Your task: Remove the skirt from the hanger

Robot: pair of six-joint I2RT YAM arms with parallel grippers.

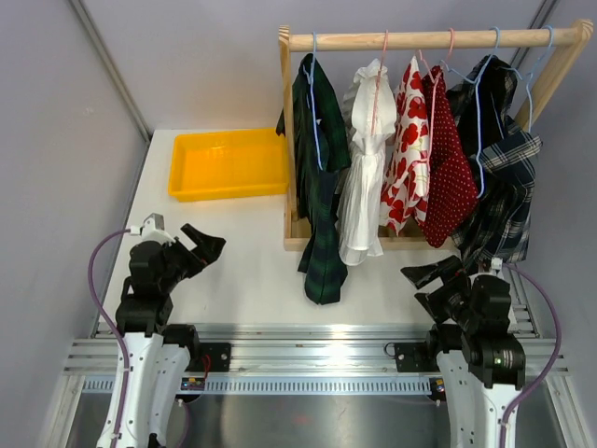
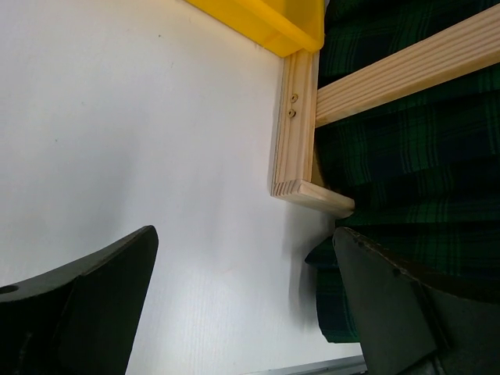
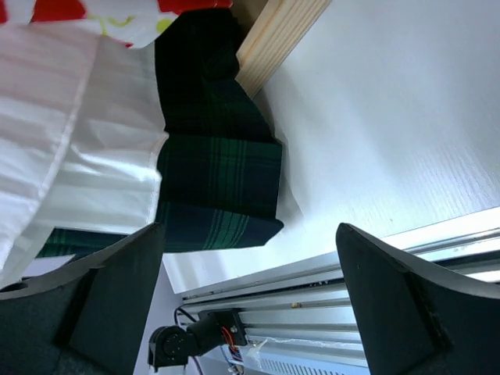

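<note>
My right gripper should next move up and outward to the blue hanger nearest the post (image 1: 529, 95) by the dark plaid garment, because that hanger is above and outward of my gripper.
Several garments hang on hangers from a wooden rack rail (image 1: 420, 39): a dark green plaid one (image 1: 320, 168), a white one (image 1: 364, 177), a white one with red flowers (image 1: 407, 159), a red dotted one (image 1: 450, 177) and a dark plaid one (image 1: 504, 187). I cannot tell which is the skirt. My left gripper (image 1: 207, 245) is open and empty, left of the rack. My right gripper (image 1: 431, 285) is open and empty, below the rack's right end. The left wrist view shows the gripper (image 2: 244, 250) open, facing the green plaid (image 2: 406, 156). The right wrist view shows the gripper (image 3: 248, 234) open below the green plaid hem (image 3: 219, 180).
A yellow bin (image 1: 229, 194) stands at the back left, beside the rack's left post; it also shows in the left wrist view (image 2: 266, 19). The rack's wooden base (image 2: 293, 125) rests on the white table. Grey walls close in both sides. A metal rail runs along the near edge.
</note>
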